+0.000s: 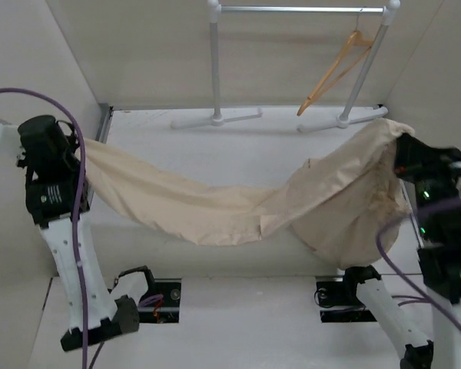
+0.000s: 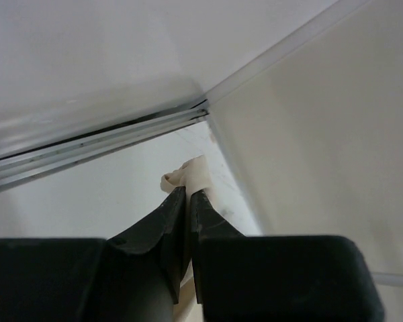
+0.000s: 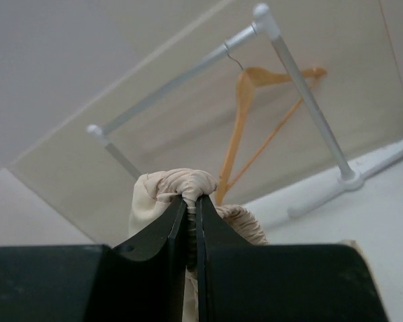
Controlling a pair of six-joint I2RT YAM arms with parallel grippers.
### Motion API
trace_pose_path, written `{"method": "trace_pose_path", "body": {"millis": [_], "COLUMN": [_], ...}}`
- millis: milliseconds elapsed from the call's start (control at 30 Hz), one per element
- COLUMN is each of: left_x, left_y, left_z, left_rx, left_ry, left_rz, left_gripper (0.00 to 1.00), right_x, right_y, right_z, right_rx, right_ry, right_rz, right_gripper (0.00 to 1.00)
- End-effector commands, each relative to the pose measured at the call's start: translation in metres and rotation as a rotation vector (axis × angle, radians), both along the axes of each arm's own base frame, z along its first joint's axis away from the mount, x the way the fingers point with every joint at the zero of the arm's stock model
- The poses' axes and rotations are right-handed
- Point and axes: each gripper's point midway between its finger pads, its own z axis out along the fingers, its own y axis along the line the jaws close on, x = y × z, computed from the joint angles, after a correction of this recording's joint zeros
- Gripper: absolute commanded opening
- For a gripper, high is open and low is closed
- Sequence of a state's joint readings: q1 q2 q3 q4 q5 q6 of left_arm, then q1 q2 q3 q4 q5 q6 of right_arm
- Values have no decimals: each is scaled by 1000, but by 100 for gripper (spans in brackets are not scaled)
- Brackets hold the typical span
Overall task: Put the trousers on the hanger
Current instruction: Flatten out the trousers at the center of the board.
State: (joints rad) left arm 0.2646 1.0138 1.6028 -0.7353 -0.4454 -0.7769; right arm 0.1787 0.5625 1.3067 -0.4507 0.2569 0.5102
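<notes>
Next, my right gripper moves outward and down to the table (image 1: 334,136) beside the bar's foot nearest the hanger and releases the trousers' waistband. The trousers (image 1: 215,207) sag above the table.
The beige trousers (image 1: 215,207) hang in a sagging band above the table, held up at both ends. At the left end my left gripper (image 1: 81,146) is shut on a leg tip; in the left wrist view only a small fold of cloth (image 2: 188,173) pokes out past the closed fingertips (image 2: 188,193). On the right, my right gripper (image 1: 399,150) is shut on the gathered elastic waistband (image 3: 178,182), which bunches over its tips (image 3: 191,199). The light-orange wooden hanger (image 1: 334,73) (image 3: 242,114) hangs by its hook from the rail, tilted, behind the right end of the trousers.
A white-and-metal garment rail (image 1: 292,9) (image 3: 302,87) stands at the back of the table on two white feet (image 1: 215,118). Beige walls close in on the left, back and right. A metal track (image 2: 94,137) runs along the left wall's base.
</notes>
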Motion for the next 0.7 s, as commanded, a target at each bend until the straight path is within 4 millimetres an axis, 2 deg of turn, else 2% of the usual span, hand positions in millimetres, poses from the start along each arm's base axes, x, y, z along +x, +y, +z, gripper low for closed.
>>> {"method": "trace_pose_path", "body": {"millis": [0,33,100,133,167,200,267,300,367,500,567,667], "left_x": [94,112,191,215,243,259,261,255,234,212,208,217], "left_y": [20,20,26,24,22,20,20,22,26,11,-1,-15], "left_z": [-88,-96,-130,-140,-148,-155,-169,-175,-203,-249,-267,-278], "left_rx": [-73,-92,-158,-189,-218,-234,-270,-259,-233,-258,-282,-302], "left_ry": [267,284,349,373,394,412,466,487,522,469,451,445], "left_rz": [-59,-87,-183,-231,-288,-330,-353,-340,-287,-262,-282,-335], "left_gripper": [6,6,10,12,21,28,44,51,60,59,57,56], "right_x": [135,151,207,222,237,244,247,246,247,249,248,244], "right_y": [3,5,-8,-15,-25,-26,-29,-26,-19,-16,-17,-11], "right_z": [-70,-79,-113,-124,-137,-144,-149,-155,-175,-202,-201,-196], "right_rx": [-32,-16,46,81,113,126,126,108,92,101,99,90], "right_ry": [242,268,364,396,425,440,444,449,494,545,544,533], "right_rz": [-33,-16,-15,-23,-42,-39,-42,-36,-29,-28,-33,-21], "right_gripper": [7,7,5,4,4,4,5,6,6,6,6,6]}}
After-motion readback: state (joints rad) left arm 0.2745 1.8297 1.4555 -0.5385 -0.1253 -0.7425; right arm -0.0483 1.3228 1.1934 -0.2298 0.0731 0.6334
